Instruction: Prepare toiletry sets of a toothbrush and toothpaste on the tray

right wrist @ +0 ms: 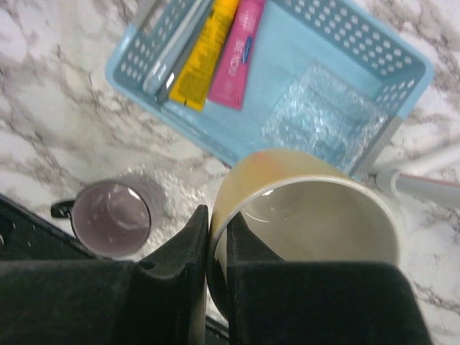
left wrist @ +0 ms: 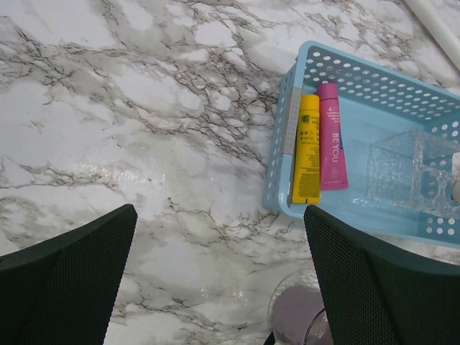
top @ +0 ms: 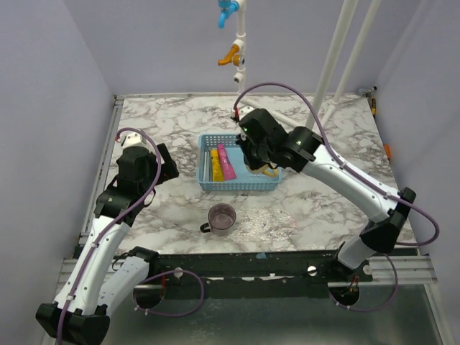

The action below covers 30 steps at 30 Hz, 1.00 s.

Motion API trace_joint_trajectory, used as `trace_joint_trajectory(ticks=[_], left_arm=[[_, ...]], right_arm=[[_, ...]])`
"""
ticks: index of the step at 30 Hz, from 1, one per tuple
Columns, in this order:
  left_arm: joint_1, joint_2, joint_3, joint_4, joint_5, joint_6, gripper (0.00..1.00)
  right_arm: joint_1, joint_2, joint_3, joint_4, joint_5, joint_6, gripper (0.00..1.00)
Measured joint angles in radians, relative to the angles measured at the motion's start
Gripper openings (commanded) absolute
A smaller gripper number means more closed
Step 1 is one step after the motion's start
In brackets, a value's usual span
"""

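Observation:
I need to draw my right gripper back next, lower the yellow mug and let go of it at the clear tray's bare end (top: 284, 223). That spot is below and back from the gripper, opposite the purple mug (top: 221, 218).
The yellow toothpaste (right wrist: 201, 57) and the pink toothpaste (right wrist: 236, 54) lie side by side in a light-blue mesh basket (top: 237, 185). A pale grey toothbrush (right wrist: 171, 49) lies along the basket wall beside them. The clear tray (top: 269, 220) shows only as a sheen on the marble, right of a purple mug (top: 221, 218). My right gripper (right wrist: 218, 214) is shut on the wall of a yellow mug (right wrist: 309, 208), held over the basket's right end (top: 269, 171). My left gripper (left wrist: 219, 212) hangs open over bare marble, left of the basket (left wrist: 287, 108), holding nothing.
A clear plastic holder with holes (left wrist: 410, 172) sits in the basket's right half. White poles (top: 338, 57) rise at the back right, and a white pipe (right wrist: 424, 183) lies by the basket. Blue and orange fittings (top: 230, 32) hang at the back.

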Motion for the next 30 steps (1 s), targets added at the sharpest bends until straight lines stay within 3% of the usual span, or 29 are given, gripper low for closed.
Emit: trace_joint_trajectory(ticks=[16,30], left_arm=[[0.007,0.001,0.0,0.0,0.0,0.0,0.99],[0.014,0.006,0.0,0.001,0.0,0.0,0.99]], right_arm=[[0.042,-0.362,-0.564,-0.002,-0.002,0.113,0.01],[0.073,-0.444,-0.794,0.153,0.0,0.141,0.01]])
